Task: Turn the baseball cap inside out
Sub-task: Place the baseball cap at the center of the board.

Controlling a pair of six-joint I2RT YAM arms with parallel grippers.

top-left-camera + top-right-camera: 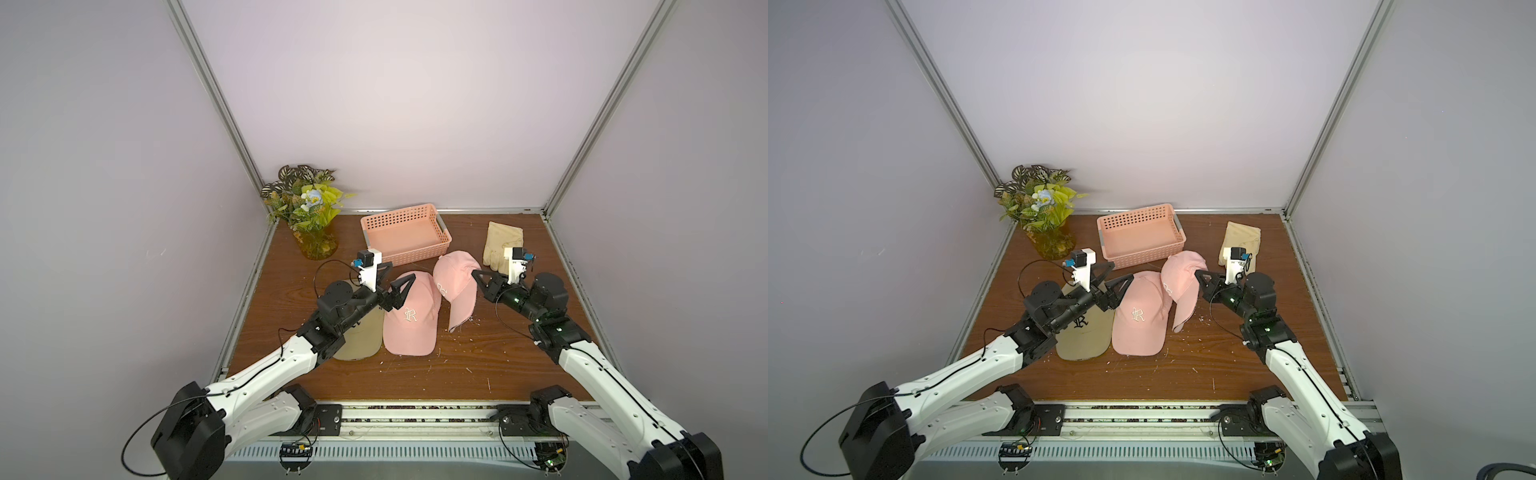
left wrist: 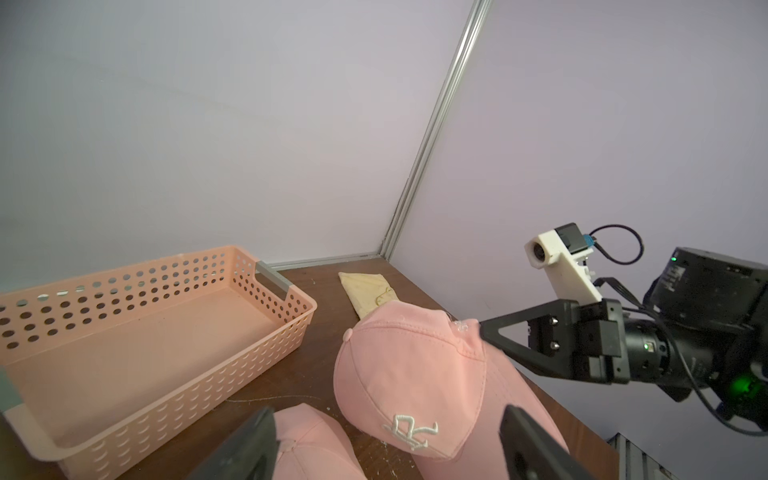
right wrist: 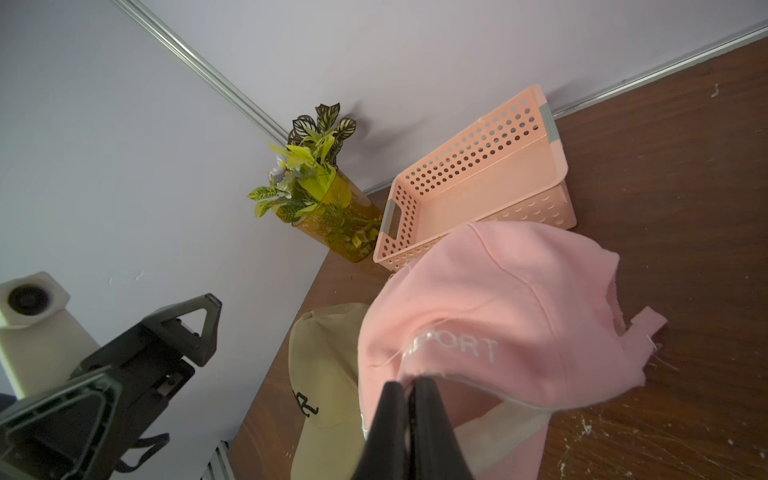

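Observation:
I will next lower the hanging cap with my right gripper back onto the bare wood [image 1: 473,321] [image 3: 596,436] beside the second pink cap and let go, because that wood is below the gripper and slightly back.
A pink baseball cap [image 1: 455,274] [image 1: 1183,274] hangs tilted off the table near the middle, brim drooping toward the wood. My right gripper [image 1: 476,274] [image 3: 409,384] is shut on its rim, beside white "SPORT" lettering. An embroidered logo shows on the cap's front [image 2: 415,374] in the left wrist view. My left gripper [image 1: 401,271] [image 1: 1122,271] [image 2: 386,415] stands open just left of that cap, above the crown of a second pink cap [image 1: 409,324], holding nothing.
A beige cap [image 1: 361,338] [image 3: 328,374] lies partly under my left arm. A pink perforated basket [image 1: 419,257] [image 2: 166,407] sits behind the caps. Beige gloves [image 1: 503,245] lie at the back right. A plant in a yellow vase [image 1: 307,208] fills the back left corner.

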